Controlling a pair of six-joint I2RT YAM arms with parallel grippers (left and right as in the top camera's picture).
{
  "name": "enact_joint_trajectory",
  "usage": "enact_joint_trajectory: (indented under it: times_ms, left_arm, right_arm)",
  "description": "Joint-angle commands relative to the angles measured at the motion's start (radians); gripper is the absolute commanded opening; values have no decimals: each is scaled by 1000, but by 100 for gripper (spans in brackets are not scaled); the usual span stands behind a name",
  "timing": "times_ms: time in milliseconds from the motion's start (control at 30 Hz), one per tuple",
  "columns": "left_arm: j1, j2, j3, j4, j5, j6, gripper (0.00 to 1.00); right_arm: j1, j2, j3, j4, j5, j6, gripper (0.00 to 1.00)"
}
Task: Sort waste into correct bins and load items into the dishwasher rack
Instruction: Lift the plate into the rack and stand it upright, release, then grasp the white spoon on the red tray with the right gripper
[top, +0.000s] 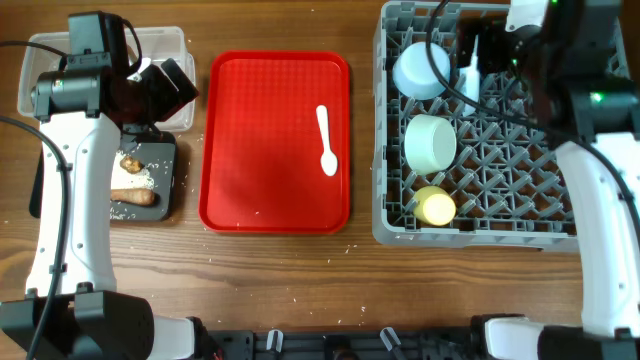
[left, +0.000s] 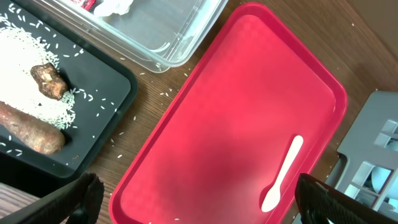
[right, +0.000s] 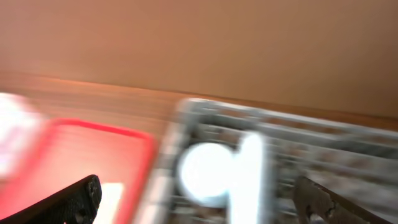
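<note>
My right gripper is above the dishwasher rack, and the white spoon lies to the left in the overhead view. The gripper needs to move that way next, back and down onto the spoon's bowl end.
My left gripper is open and empty above the table, between the clear tub and the red serving tray. A white spoon lies on that red tray. The tub holds a red wrapper and a white napkin. The black tray holds a sausage piece, a food lump and rice. The grey rack holds a pale blue bowl, a white bowl, a yellow cup and a plate on edge. My right gripper is open and empty above the rack's far side.
Loose rice grains lie scattered on the wooden table between the black tray and the red tray. The right wrist view is motion-blurred. The rack's right half shows only bare pegs.
</note>
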Motion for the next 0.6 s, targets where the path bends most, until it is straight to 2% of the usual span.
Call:
enact_joint_trajectory:
  times_ms: [0,167,333,567]
  left_arm:
    - [3,2,3,-1,5,-2,100]
    - [4,2,3,-1,4,-2,100]
    - [3,2,3,-1,4,-2,100]
    - [3,2,3,-1,5,-2,100]
  right_arm:
    - [28,57,5,5,-334,212,99]
    - [173,131,5,1,-237,217,87]
    - [410,208,5,-19,127,298,86]
    - [493,433,5,-133,77,384,78]
